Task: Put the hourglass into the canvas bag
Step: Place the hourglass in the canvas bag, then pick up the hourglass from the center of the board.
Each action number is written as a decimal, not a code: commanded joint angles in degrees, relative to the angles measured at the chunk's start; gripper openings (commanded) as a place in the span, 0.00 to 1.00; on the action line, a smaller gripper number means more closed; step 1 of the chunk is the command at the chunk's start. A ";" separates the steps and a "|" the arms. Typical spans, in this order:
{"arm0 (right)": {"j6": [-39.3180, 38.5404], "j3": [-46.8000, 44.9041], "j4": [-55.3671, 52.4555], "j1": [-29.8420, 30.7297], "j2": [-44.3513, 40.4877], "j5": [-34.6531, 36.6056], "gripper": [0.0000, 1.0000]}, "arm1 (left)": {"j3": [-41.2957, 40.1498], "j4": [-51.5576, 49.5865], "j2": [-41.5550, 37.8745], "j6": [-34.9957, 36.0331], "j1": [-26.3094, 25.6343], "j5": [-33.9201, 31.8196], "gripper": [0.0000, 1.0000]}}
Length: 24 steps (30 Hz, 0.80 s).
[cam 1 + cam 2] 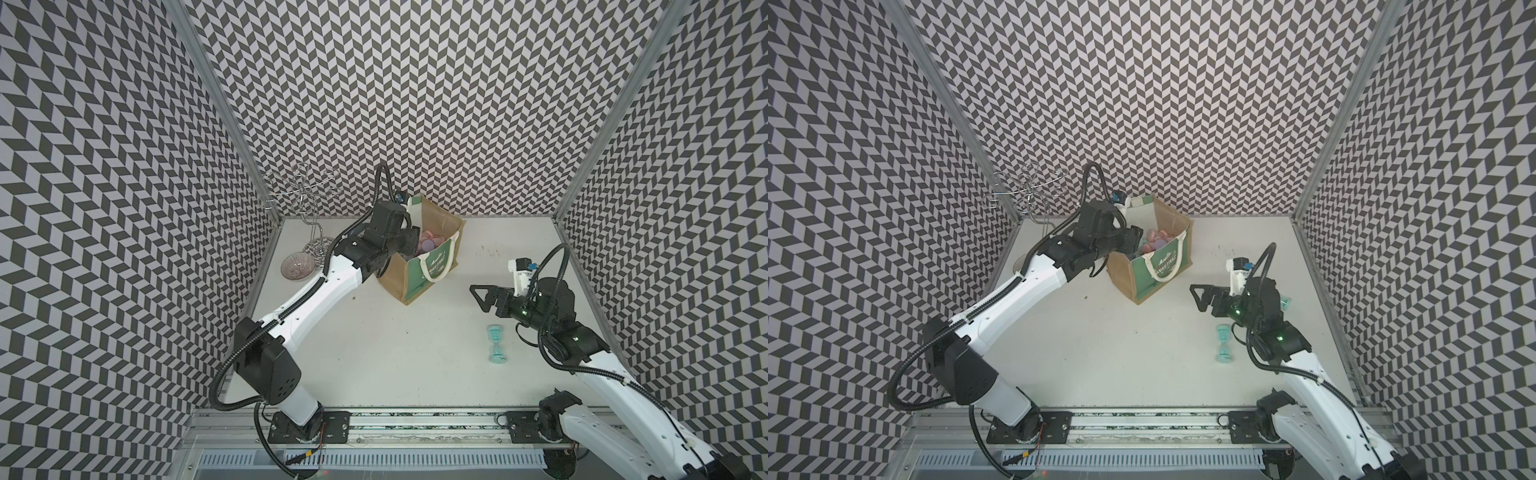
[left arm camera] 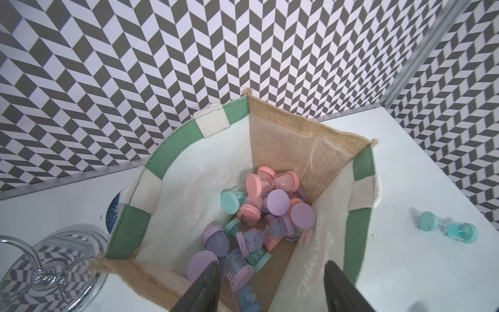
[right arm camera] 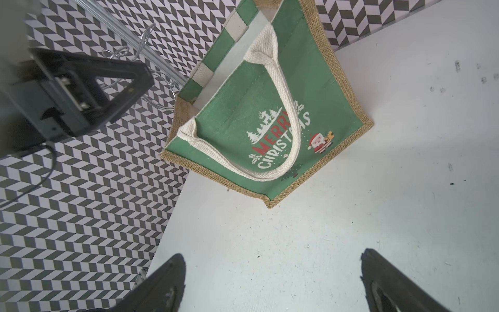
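Note:
The far cap of the teal hourglass is on the end of the hourglass nearest the right gripper's open fingers, so the right gripper will pull back and lower onto it.
The canvas bag stands open at the back middle of the table, its green "Merry Christmas" panel facing my right arm. Several pink, purple and teal hourglasses lie piled inside it. My left gripper hangs over the bag's mouth, jaws apart and gripping nothing; a purple-capped hourglass lies in the bag just below them. A teal hourglass lies on its side on the table. My right gripper stands open over bare table, beyond that hourglass.
A chrome wire stand and a glass bowl sit at the back left, close to the bag and my left arm. Patterned walls close off three sides. A teal piece shows behind my right wrist.

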 commanded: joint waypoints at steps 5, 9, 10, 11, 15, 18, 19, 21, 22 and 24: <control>0.24 3.81 -9.91 -0.31 -3.36 8.61 0.99 | -7.35 7.41 -7.17 -3.02 -8.86 1.30 0.65; 1.69 3.76 -14.08 -0.29 -5.21 12.31 0.99 | -10.28 8.68 -8.88 -4.85 -13.53 1.11 0.66; 1.95 3.61 -15.11 -0.25 -5.32 13.19 0.99 | -10.92 8.63 -9.18 -4.94 -14.57 0.60 0.66; 2.28 3.23 -16.00 -0.27 -5.36 13.91 0.99 | -11.66 8.59 -9.51 -5.45 -15.47 -0.05 0.66; 3.15 1.33 -18.33 -0.27 -4.33 16.54 1.00 | -15.20 10.35 -10.88 -6.73 -18.06 1.07 0.66; 2.21 -0.18 -18.23 -0.16 -1.70 17.10 0.98 | -18.39 11.77 -11.95 -6.49 -19.68 0.46 0.67; 2.22 -0.80 -17.49 -0.05 -0.74 17.01 0.97 | -19.82 12.53 -12.43 -6.80 -19.74 0.32 0.68; 2.56 -1.47 -16.16 0.22 1.94 16.85 0.96 | -22.93 14.65 -13.41 -7.68 -19.83 1.52 0.68; 2.73 -1.41 -16.39 0.35 3.65 16.73 0.95 | -24.58 15.94 -13.98 -8.08 -19.78 2.50 0.68; 2.71 -2.47 -15.33 0.95 7.39 16.71 0.94 | -27.44 18.02 -14.86 -9.09 -19.85 3.30 0.69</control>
